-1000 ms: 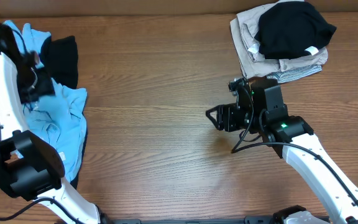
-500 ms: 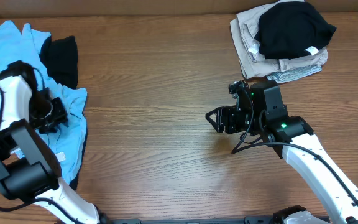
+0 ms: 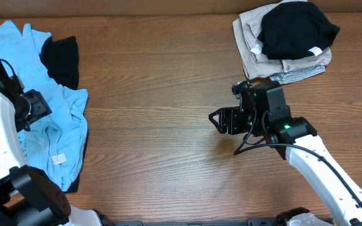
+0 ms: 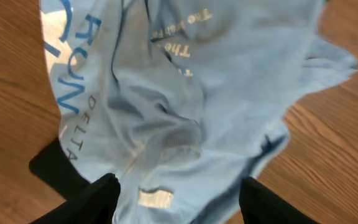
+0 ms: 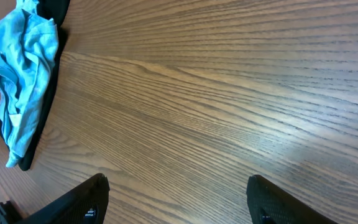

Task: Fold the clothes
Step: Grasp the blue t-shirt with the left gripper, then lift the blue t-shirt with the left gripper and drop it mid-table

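My left gripper will go down to the bunched fold of the T-shirt (image 3: 52, 134) (image 4: 178, 150) near its white label next. Then it will pinch the raised fold.
A crumpled light blue T-shirt (image 3: 58, 125) with lettering lies at the table's left edge. It partly covers a black garment (image 3: 61, 58) that shows at its top and along its lower right edge. My left gripper (image 3: 35, 107) is open and hovers just above the shirt. In the left wrist view the shirt (image 4: 216, 93) fills the middle, with wood showing on both sides, its white label (image 4: 154, 198) lies between my open fingers (image 4: 179, 208), and black fabric (image 4: 51, 168) peeks out at the left. My right gripper (image 3: 217, 119) is open and empty over bare wood (image 5: 179, 205), with the shirt far off (image 5: 23, 68).
A stack of folded clothes (image 3: 275, 59), beige and grey with a black piece (image 3: 294, 28) on top, sits at the back right corner. The wooden table (image 3: 156, 125) lies between the two arms.
My left arm swung down over the blue shirt and is still above it. The shirt still lies as before, with its label showing. The right arm has not moved.
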Controlling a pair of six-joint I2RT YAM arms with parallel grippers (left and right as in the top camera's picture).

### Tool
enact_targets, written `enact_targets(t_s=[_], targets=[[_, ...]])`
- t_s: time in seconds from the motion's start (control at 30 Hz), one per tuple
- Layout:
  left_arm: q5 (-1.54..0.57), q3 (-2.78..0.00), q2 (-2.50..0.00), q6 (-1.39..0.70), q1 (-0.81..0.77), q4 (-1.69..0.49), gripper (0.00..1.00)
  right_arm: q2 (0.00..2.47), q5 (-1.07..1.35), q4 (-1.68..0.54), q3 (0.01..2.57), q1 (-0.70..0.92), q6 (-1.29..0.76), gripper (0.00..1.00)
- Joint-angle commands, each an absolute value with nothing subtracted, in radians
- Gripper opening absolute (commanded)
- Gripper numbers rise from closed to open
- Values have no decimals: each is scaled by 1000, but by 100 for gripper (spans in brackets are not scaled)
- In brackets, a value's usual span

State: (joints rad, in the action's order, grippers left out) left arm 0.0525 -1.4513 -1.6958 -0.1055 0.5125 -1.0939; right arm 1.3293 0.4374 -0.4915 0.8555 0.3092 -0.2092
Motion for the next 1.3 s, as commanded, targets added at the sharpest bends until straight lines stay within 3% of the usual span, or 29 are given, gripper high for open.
enact_targets(t_s=[0.0,0.33,0.4,0.43,0.47,0.53,0.83,1.1,1.27], targets=[[88,-1355,-1741,-102,512,-1030,66,1326,427,-495,876,312,-210,75],[78,-1224,-1752,-101,503,-838,60,1326,426,-505,876,312,-209,75],[77,-1216,-1752,-101,503,-828,44,1326,426,-505,876,312,-210,75],[76,-1214,-1752,-102,503,-827,25,1326,426,-505,876,312,-210,75],[72,-1214,-1752,-101,503,-827,15,1326,426,-505,876,312,-210,75],[49,-1214,-1752,-101,503,-819,5,1326,426,-505,876,312,-210,75],[-165,-1329,-1748,-52,498,-948,4,1324,420,-497,879,312,-210,70],[-306,-1877,-1697,84,385,-1346,4,1242,420,-544,940,312,-210,68],[-310,-2182,-1672,83,241,-1436,4,1173,419,-646,1039,312,-210,68]])
